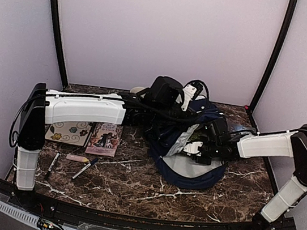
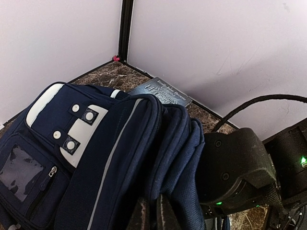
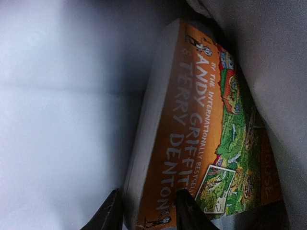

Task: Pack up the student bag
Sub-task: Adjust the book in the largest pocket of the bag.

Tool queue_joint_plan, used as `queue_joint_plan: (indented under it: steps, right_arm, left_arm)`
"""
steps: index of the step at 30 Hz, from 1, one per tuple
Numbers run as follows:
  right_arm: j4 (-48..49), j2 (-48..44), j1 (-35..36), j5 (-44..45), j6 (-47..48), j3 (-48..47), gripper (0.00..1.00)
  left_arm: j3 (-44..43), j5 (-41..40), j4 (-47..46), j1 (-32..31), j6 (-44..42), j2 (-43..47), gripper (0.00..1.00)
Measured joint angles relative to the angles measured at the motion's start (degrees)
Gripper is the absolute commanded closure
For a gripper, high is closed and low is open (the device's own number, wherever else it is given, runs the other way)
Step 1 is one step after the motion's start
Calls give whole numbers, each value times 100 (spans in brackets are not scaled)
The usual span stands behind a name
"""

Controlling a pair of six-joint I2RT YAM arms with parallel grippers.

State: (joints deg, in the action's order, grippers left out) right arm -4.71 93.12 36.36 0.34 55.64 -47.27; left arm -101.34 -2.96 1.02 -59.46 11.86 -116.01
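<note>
I need to bring the fold of the navy rim down and back over the bag's opening before my left gripper opens.
The student bag [image 1: 191, 169], navy with white trim, lies open at the table's centre right. In the left wrist view its striped front with the white buckle patch [image 2: 76, 129] fills the frame. My left gripper [image 1: 190, 100] is at the bag's top, and its fingers [image 2: 152, 197] are shut on a fold of the navy rim. My right gripper [image 1: 195, 149] reaches into the opening. In the right wrist view it [image 3: 149, 191] is open around an orange paperback [image 3: 192, 120], which lies between the pale lining walls [image 3: 57, 120].
A grey book [image 2: 163, 91] lies behind the bag by the right wall. Two flat books [image 1: 71, 132] [image 1: 104, 138] lie under the left arm. Two pens [image 1: 52, 164] [image 1: 84, 169] and a pink marker [image 1: 77, 157] lie in front of them. A black arm housing [image 2: 230, 172] sits beside the bag.
</note>
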Motion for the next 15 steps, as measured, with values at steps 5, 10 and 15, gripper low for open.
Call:
queue_joint_plan:
  steps: [5,10,15]
  right_arm:
    - [404,48,-42,328,164,68,71]
    - [780,-13,-348,581,380,269,73]
    - [977,-11,-743,850,483,271,72]
  left_arm:
    - [-76,63,55,0,-2,0,100]
    - [-85,125,79,0,-2,0,100]
    - [-92,240,76,9,13,0,100]
